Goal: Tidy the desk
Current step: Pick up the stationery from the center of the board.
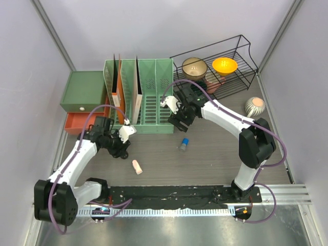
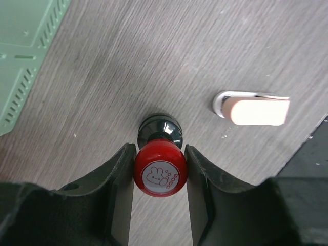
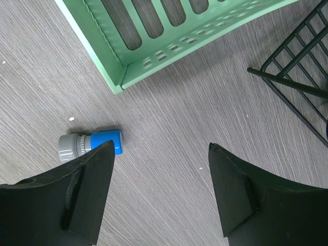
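The orange drawer is open, outward of my left gripper and to its left in the top view. I will lift the stamp across and let go of it inside the drawer.
On the grey-brown wood-grain desk stands a small stamp with a red knob, a bunny label on top and a black base. My left gripper is over it at the left of the desk, both fingers pressed against the red knob. My right gripper hovers open in front of the green file rack, nothing between its fingers. A blue and grey cap-like piece lies on the desk just beyond its left fingertip.
A pink and white clip lies right of the stamp. A green drawer unit with an open orange drawer stands at back left. A black wire rack holds bowls at back right, beside a striped round pot.
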Robot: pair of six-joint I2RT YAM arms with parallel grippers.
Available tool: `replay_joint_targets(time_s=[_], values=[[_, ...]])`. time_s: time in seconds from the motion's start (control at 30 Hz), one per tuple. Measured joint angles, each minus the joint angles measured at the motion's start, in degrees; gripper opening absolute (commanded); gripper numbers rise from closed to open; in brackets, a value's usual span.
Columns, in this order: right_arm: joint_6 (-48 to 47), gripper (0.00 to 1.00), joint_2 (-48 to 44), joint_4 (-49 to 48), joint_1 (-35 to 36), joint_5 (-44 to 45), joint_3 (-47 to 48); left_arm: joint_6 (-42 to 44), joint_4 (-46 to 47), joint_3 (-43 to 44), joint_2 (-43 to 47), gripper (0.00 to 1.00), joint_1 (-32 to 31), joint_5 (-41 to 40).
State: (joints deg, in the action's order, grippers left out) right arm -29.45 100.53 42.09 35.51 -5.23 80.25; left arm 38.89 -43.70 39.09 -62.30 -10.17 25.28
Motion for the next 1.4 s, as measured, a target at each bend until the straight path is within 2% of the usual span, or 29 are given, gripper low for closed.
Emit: replay_joint_targets(time_s=[0.07, 0.43, 0.77, 1.13, 1.4], values=[[0.00, 0.78, 0.00, 0.00, 0.00, 0.00, 0.00, -0.26, -1.73, 0.90, 1.66, 0.00, 0.00, 0.83], [-0.02, 0.78, 0.02, 0.02, -0.11, 0.00, 0.00, -4.81, -6.12, 7.02, 17.84, 0.00, 0.00, 0.59], [-0.20, 0.78, 0.02, 0.04, -0.11, -0.04, 0.00, -11.89, -5.57, 7.19, 26.12, 0.00, 2.99, -7.67], [-0.24, 0.78, 0.02, 0.26, -0.11, -0.04, 0.00, -16.83, -0.39, 11.39, 23.89, 0.00, 9.31, -10.62], [-0.31, 0.78, 0.02, 0.26, -0.11, -0.04, 0.00, -19.89, 7.19, 11.69, 20.48, 0.00, 19.54, -10.95]])
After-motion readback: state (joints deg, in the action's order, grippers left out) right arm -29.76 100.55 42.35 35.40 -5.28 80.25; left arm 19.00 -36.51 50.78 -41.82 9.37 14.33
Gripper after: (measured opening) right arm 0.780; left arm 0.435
